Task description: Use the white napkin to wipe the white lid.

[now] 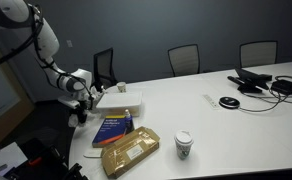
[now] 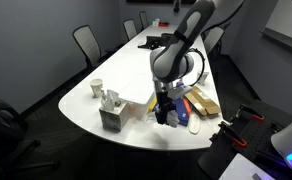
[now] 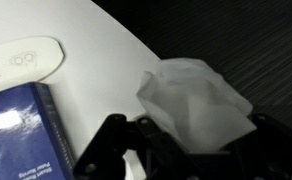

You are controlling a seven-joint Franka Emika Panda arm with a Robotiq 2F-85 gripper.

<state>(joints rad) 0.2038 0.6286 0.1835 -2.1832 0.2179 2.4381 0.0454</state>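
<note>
Next, my gripper moves down and to the left in the wrist view onto the bare tabletop (image 3: 102, 94) beside the blue book and releases the napkin (image 3: 196, 95) there.
My gripper (image 3: 176, 150) is shut on the white napkin (image 3: 196, 95), which bulges up from between the fingers. It hangs over the table's rounded end in both exterior views (image 1: 80, 106) (image 2: 166, 110). The white lid (image 1: 121, 100) lies flat on the table just beside the gripper. In the wrist view a rounded white edge at the upper left (image 3: 21, 60) belongs to a flat oval piece with print on it. The napkin is apart from the lid.
A blue book (image 1: 113, 127) (image 3: 21, 130) lies next to the lid, then a tan packet (image 1: 131, 152) and a paper cup (image 1: 183, 145). A small box with white paper (image 2: 111, 118) stands near the table edge. Cables (image 1: 261, 82) and chairs are far off.
</note>
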